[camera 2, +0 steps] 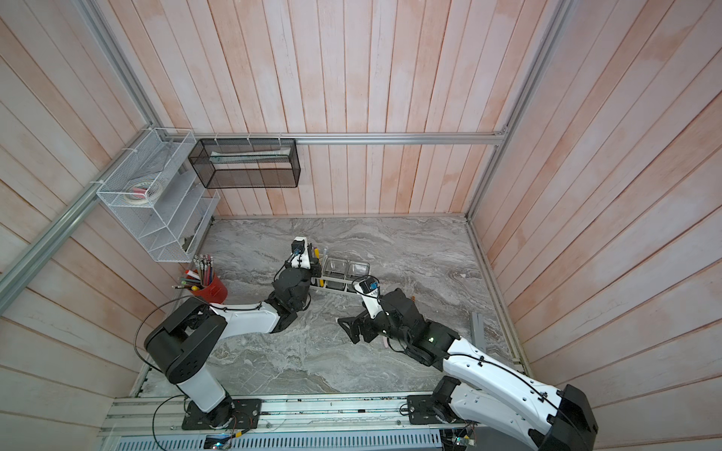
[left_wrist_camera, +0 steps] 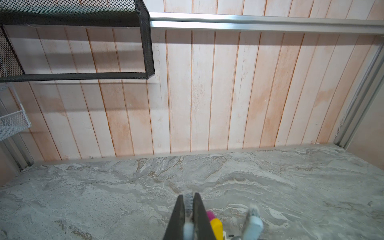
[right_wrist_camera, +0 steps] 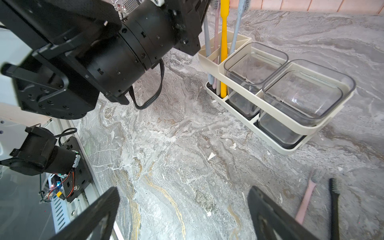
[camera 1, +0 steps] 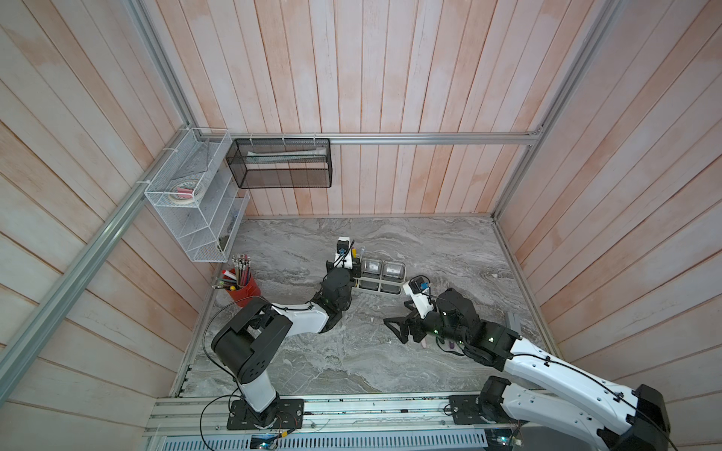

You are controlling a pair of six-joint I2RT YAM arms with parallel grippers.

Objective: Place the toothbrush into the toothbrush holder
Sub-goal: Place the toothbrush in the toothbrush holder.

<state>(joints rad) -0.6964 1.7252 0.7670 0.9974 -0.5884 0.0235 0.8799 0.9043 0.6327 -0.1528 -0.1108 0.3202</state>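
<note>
The pale grey-blue toothbrush's lower end already sits in a slot. The toothbrush eases back and slightly down over the holder's slotted end (camera 2: 319,280) next, and my left gripper releases it.
The white toothbrush holder (camera 1: 394,292) (camera 2: 336,289) (right_wrist_camera: 299,128) stands mid-table with two clear cups. My left gripper (camera 1: 353,255) (camera 2: 312,254) (left_wrist_camera: 189,196) hangs over its slotted end, shut on a pale grey-blue toothbrush (left_wrist_camera: 188,204) (right_wrist_camera: 206,35). That brush stands upright with its lower end down in a slot. A pink, a yellow (right_wrist_camera: 223,41) and another blue-grey brush stand in the slots beside it. My right gripper (camera 1: 396,330) (camera 2: 347,330) (right_wrist_camera: 184,192) is open and empty, well above bare table in front of the holder.
A pink toothbrush (right_wrist_camera: 305,201) and a black one (right_wrist_camera: 333,203) lie on the table by my right gripper. A red cup of pencils (camera 1: 244,289) stands at the left. A white wire rack (camera 1: 195,203) and black mesh basket (camera 1: 281,164) hang on the walls.
</note>
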